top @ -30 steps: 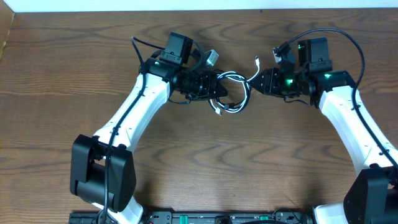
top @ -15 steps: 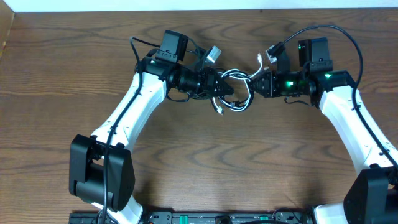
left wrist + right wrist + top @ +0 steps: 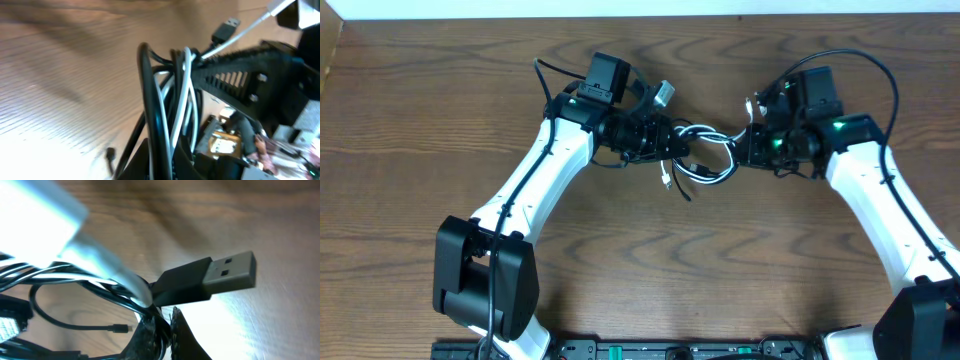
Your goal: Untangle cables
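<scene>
The tangled loop hangs between my grippers above the table, so I will lower my left gripper to the bare wood beneath the loop [image 3: 708, 153] and let go of the bundle there.
The cables [image 3: 708, 160], one white and the others black, hang in a tangled loop between my two grippers above the table. My left gripper [image 3: 678, 143] is shut on the bundle's left side; in the left wrist view black and white cables [image 3: 165, 100] run through its jaws [image 3: 172, 152]. My right gripper [image 3: 742, 150] is shut on the bundle's right side; in the right wrist view its jaws [image 3: 164, 327] pinch the cables just below a black USB plug [image 3: 220, 275] and a blurred white plug [image 3: 45, 225]. A loose end with a small plug [image 3: 666, 180] dangles below the loop.
The wooden table [image 3: 640, 260] spreads below and around both arms. A thick black wire [image 3: 865, 60] arcs over the right arm. A small black plug [image 3: 117, 328] hangs over the wood in the right wrist view. The right gripper's black body [image 3: 250, 75] shows close in the left wrist view.
My right gripper has moved down and a little right, pulling the loop flatter and wider. My left gripper has shifted slightly, keeping its hold.
</scene>
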Available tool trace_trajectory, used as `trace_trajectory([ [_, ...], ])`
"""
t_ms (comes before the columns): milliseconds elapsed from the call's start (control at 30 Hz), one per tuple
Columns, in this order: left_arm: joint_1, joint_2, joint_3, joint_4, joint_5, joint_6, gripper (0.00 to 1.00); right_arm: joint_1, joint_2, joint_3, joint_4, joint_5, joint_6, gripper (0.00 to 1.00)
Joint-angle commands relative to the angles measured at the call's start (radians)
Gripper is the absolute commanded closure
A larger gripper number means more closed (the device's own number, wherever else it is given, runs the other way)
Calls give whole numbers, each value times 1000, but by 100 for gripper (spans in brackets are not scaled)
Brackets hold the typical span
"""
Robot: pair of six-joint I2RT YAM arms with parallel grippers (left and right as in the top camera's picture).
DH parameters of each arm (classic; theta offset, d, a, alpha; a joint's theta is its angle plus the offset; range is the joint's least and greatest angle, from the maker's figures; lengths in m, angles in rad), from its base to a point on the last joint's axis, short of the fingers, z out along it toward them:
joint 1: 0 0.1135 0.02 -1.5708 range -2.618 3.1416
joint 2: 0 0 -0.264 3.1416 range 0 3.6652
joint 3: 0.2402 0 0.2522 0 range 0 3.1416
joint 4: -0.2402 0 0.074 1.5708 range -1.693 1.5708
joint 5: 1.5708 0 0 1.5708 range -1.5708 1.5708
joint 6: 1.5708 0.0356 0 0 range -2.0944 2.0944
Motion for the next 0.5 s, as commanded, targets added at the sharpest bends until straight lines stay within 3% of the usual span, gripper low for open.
trace_trajectory([
  [0, 26, -14, -2, -22, -148, 21, 93, 37, -7, 5, -39, 369, 129, 99],
  [167, 9, -13, -2, -34, -210, 21, 93, 90, -9, 9, -61, 336, 150, 99],
  [467, -125, 2, -2, -38, -362, 93, 93, 84, -9, 68, 17, -146, 122, 99],
])
